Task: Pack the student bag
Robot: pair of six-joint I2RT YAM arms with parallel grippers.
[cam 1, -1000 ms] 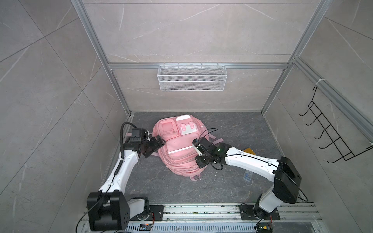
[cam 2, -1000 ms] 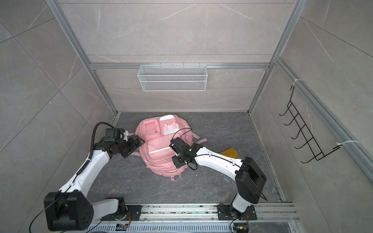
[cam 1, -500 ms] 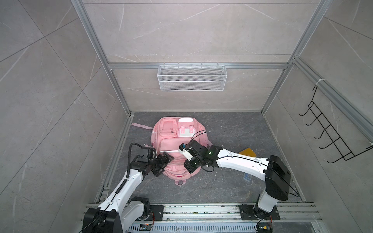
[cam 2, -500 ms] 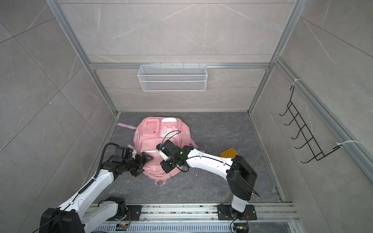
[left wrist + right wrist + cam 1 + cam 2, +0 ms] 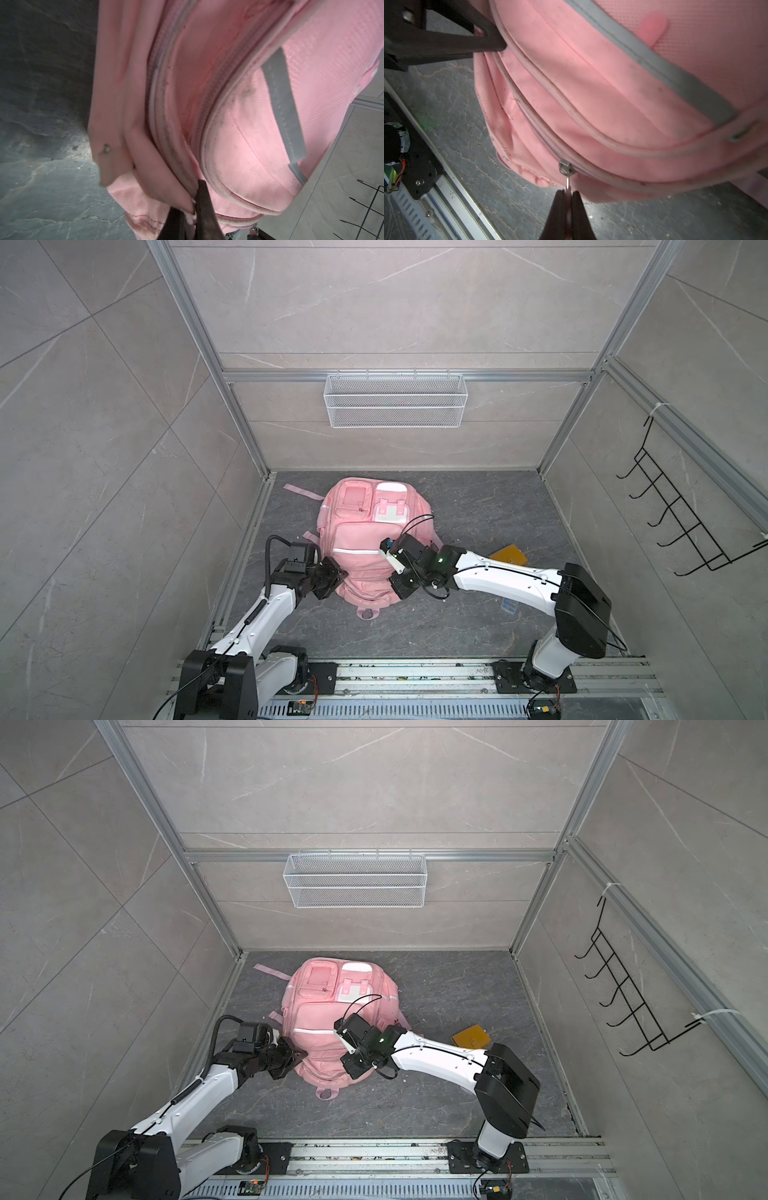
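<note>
My right gripper will move outward along the zip track to the bag's side edge (image 5: 426, 533) and let go of the tab there, because the track goes on past the slider.
The student bag (image 5: 361, 539) (image 5: 320, 1019) is a pink backpack lying flat on the dark floor, pockets up. My left gripper (image 5: 338, 576) (image 5: 302, 1052) is at its near left edge. In the left wrist view it (image 5: 194, 205) is shut on a fold of the bag's (image 5: 249, 145) pink fabric beside the zip track. My right gripper (image 5: 395, 594) (image 5: 353, 1071) is at the bag's near right edge. In the right wrist view it (image 5: 568, 193) is shut on the thin pull tab hanging from the zip slider (image 5: 565, 168). The left gripper's black fingers (image 5: 467, 41) also show there.
A flat orange-yellow item (image 5: 508, 556) (image 5: 471, 1036) lies on the floor right of the bag. A small bluish item (image 5: 508, 606) sits under my right arm. A white wire basket (image 5: 395, 400) hangs on the back wall, a black hook rack (image 5: 681, 522) on the right wall. The rail (image 5: 415, 672) runs along the front.
My left gripper came from the bag's left side down to its near left edge and shut on the fabric. My right gripper, still shut, moved leftward along the bag's near edge. The bag shifted.
</note>
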